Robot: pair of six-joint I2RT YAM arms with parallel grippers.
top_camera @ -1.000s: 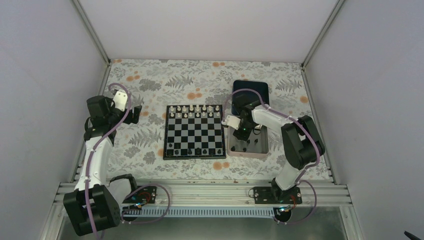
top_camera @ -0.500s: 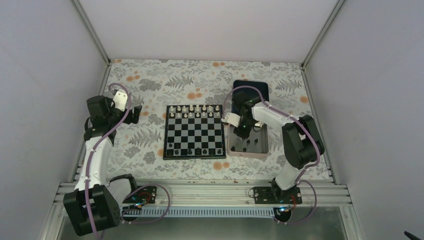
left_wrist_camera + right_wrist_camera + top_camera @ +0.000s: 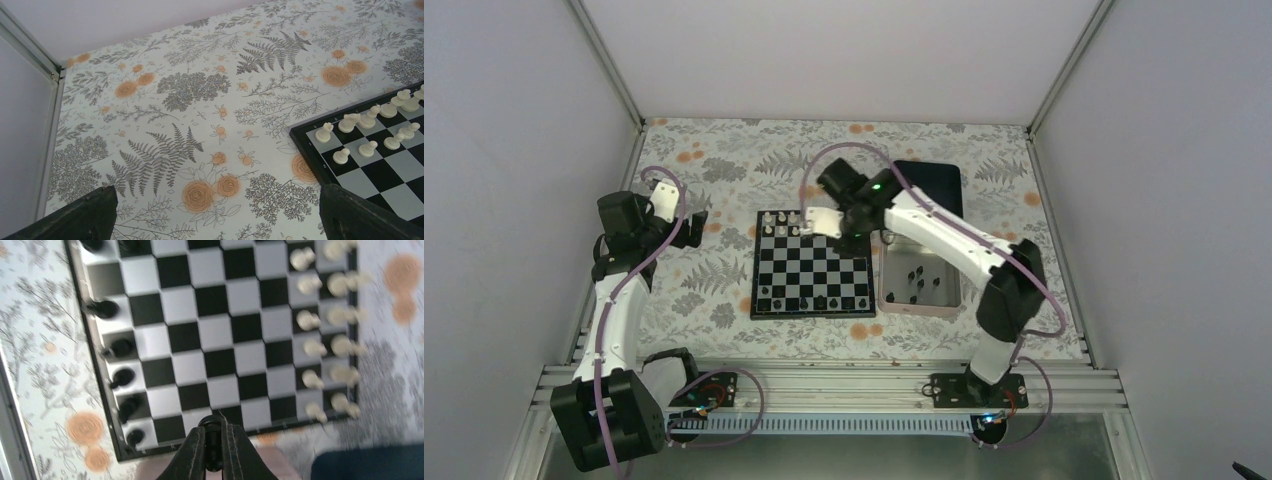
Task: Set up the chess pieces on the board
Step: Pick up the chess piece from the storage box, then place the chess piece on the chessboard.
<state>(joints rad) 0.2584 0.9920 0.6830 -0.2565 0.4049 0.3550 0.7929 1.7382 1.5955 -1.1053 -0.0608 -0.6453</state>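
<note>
My right gripper moves back, down and releases next, since the empty light square point(image 3: 792, 291) point(image 3: 139, 276) before the near-row gap lies below, to its left in the top view.
The board point(image 3: 814, 265) lies mid-table, with white pieces along its far rows and several black chess pieces point(image 3: 822, 301) along its near row. More black pieces point(image 3: 916, 285) lie in the silver tray point(image 3: 921, 306) to its right. My right gripper point(image 3: 856, 243) hovers over the board's far right corner. In the right wrist view it point(image 3: 213, 440) is shut on a small black chess piece point(image 3: 213, 429) above the board's edge point(image 3: 220, 340). Left of the board, my left gripper point(image 3: 220, 220) stands open over bare cloth.
A dark blue tray point(image 3: 934, 180) sits behind the silver tray. White pieces point(image 3: 350, 122) stand on the board corner point(image 3: 305, 150) nearest the left gripper. The flowered cloth covers the table, and grey walls close in on three sides.
My right gripper shut on a black piece in the silver tray, lifted it and swung left and away to the board's far right corner. The left arm has not moved.
</note>
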